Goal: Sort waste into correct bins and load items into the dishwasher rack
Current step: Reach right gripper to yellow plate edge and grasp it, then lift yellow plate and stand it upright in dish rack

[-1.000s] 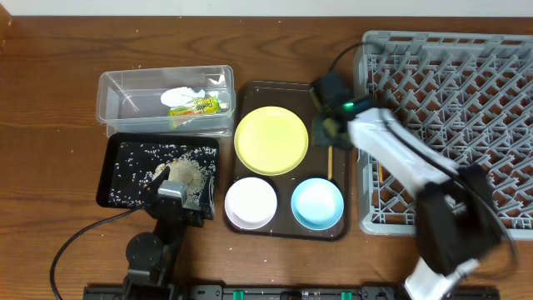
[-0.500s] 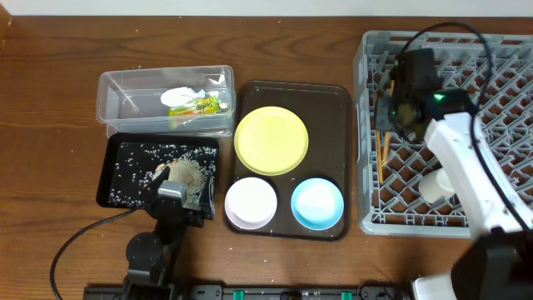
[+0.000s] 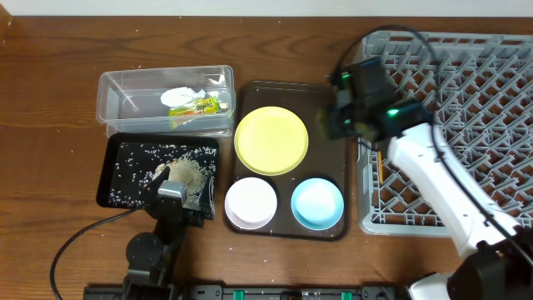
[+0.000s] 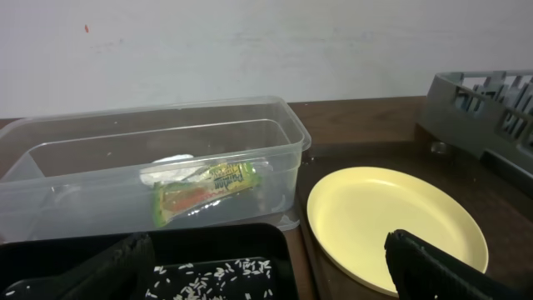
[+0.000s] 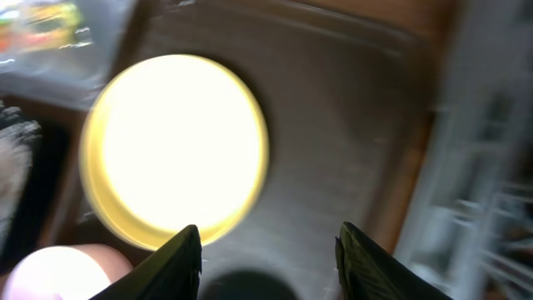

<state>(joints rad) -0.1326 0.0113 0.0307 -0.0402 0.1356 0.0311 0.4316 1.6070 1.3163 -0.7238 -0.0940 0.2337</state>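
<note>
The tray is bare beside the yellow plate's rack-side rim (image 3: pixel 306 142) (image 5: pixel 263 154), so I should move my right gripper down and to the left in the overhead view onto the tray.
The clear bin (image 3: pixel 125 92) holds the white tissue (image 3: pixel 185 94) and the snack wrapper (image 3: pixel 194 106); the left wrist view shows that wrapper (image 4: pixel 204 187) through the bin's wall. Rice scraps (image 3: pixel 187 171) lie in the black bin (image 3: pixel 117 179). My left gripper (image 3: pixel 171 197) hovers open over this bin's near end, its fingers empty (image 4: pixel 266 279). The yellow plate (image 3: pixel 271 140), white bowl (image 3: pixel 251 202) and light-blue bowl (image 3: pixel 317 203) sit on the brown tray. My right gripper (image 3: pixel 337 121) hangs open and empty (image 5: pixel 275 262) over the tray's right side, beside the plate (image 5: pixel 179 150). The grey rack (image 3: pixel 466 92) stands to its right.
The dark-brown serving tray (image 3: pixel 329 96) lies between the bins and the rack, its right strip bare. My right arm crosses the rack's left part and hides what lies under it. A cable runs from the left arm's wrist in a loop over the table to its left.
My right gripper carried the chopsticks from the brown tray into the rack, let go and opened, then swung back left over the tray. The left arm stayed still.
</note>
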